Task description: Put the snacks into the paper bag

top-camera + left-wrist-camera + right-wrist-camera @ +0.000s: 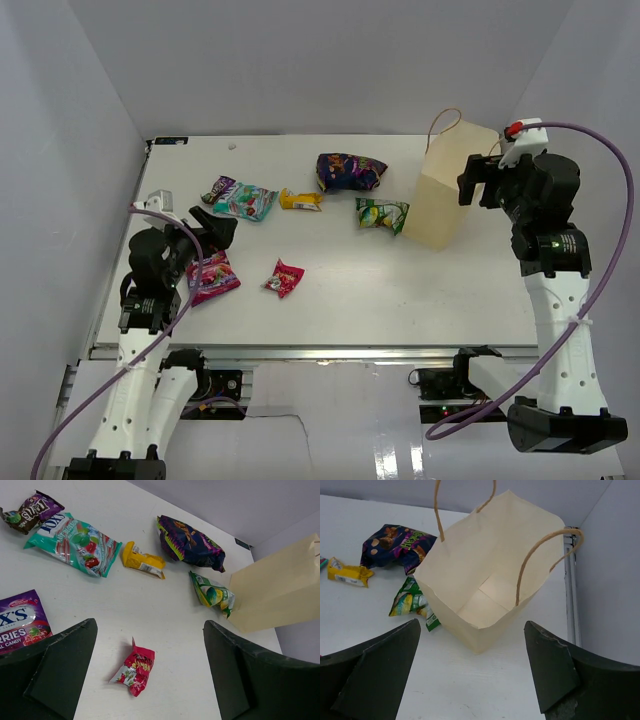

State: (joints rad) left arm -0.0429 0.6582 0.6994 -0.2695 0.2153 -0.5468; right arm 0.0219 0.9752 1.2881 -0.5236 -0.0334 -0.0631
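Observation:
The green-yellow packet lies nearest the bag [443,190], so my right gripper next swings left in the top view, turning and lowering onto the packet's middle [382,214].
The tan paper bag [443,190] stands open at the right; its inside [485,587] holds nothing I can see. My right gripper [480,180] hovers open over its right rim [470,627]. On the table lie the dark purple [348,171], green-yellow [381,213], yellow [301,200], teal [243,201], magenta [211,277] and small red [284,277] packets. My left gripper [212,228] is open and empty above the table [150,630], with the red packet [134,668] between its fingers' lines. The green-yellow packet [410,600] touches the bag's left side.
A small purple-brown packet [32,510] lies at the teal packet's [75,542] far end. White walls close in the table on the left, back and right. A metal rail [570,595] runs along the table's right edge beside the bag.

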